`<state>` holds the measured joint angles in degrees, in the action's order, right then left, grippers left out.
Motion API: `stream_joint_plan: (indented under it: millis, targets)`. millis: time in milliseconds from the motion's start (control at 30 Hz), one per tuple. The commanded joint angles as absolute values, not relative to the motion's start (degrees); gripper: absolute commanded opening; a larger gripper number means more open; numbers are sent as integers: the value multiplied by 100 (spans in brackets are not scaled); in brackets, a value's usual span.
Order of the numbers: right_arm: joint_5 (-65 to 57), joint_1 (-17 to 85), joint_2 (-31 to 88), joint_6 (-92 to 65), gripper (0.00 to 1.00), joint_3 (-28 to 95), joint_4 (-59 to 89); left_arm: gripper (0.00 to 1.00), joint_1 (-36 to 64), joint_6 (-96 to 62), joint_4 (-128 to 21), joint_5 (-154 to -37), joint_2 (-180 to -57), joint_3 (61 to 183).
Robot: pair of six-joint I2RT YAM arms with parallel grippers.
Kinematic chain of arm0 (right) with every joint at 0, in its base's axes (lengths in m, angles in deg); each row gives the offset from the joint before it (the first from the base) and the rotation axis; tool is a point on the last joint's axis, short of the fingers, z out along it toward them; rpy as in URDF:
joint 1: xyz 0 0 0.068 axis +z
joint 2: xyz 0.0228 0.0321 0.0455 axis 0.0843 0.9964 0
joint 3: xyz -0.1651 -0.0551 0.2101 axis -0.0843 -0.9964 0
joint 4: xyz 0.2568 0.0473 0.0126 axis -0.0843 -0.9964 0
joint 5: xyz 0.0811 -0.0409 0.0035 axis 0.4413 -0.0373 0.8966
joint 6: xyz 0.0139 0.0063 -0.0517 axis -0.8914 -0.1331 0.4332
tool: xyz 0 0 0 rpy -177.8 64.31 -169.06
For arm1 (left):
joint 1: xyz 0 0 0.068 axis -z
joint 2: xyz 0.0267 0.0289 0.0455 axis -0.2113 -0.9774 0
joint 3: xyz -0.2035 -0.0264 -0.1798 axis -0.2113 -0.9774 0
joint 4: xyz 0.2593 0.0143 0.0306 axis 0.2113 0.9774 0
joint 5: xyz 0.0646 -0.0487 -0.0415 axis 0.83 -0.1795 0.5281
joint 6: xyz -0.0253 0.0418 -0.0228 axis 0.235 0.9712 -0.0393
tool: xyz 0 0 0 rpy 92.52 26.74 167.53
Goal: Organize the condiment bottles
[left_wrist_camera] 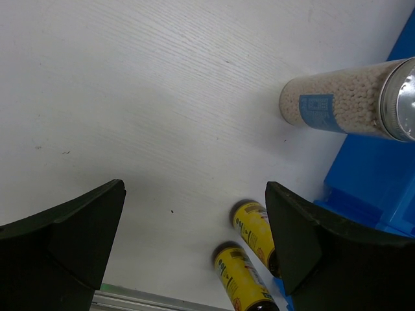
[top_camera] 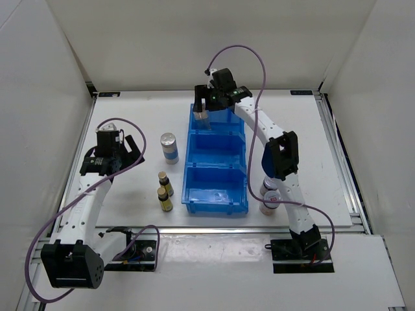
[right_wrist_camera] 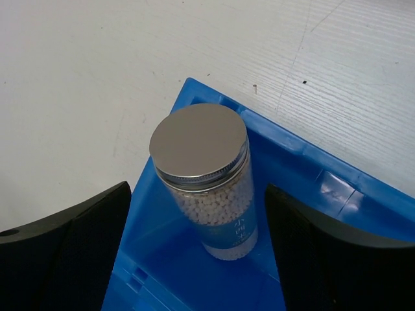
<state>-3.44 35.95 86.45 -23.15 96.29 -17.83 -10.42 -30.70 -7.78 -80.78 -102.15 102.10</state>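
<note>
The silver-topped cylinder still has gaps on both sides of it. My right gripper should go down a little over it and close its fingers around the cylinder's upper end.
One silver-topped white cylinder stands upright in the far compartment of the blue bin, near its corner. My right gripper is open around it, with a gap on each side; in the top view it hangs over that cylinder. The second cylinder stands on the table left of the bin. Two amber bottles stand just left of the bin's near end. My left gripper is open and empty above the table, left of them. Two white jars are partly hidden by the right arm.
The left wrist view shows the second cylinder, the yellow-labelled amber bottles and the bin's edge. The bin's middle and near compartments hold nothing. White walls enclose the table on three sides.
</note>
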Motion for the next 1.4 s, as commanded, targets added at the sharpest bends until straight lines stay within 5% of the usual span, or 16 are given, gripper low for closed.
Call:
stream_joint_plan:
  millis: [0,233,433,567,800,1367]
  targets:
    - [-303,3595,8814,-2309,86,9878,-1714,100,-1018,-3107,-739,-8076,-10234,10157]
    - [-628,3709,9236,-2415,85,10309,-1530,100,-1018,-3107,-739,-8137,-10234,10157]
    - [-575,3709,9412,-2546,73,10310,-1337,100,-1018,-3107,-739,-8252,-10234,10157]
    - [-575,3709,9299,-2546,37,10205,-1161,100,-1018,-3107,-739,-8304,-10287,10157]
    - [-962,3640,8667,-2283,0,10047,-1300,100,-1018,-3107,-739,-8304,-10339,10157]
    - [-2033,3516,6891,-1914,0,7854,-1004,100,-1018,-3230,-739,-8304,-10401,10333]
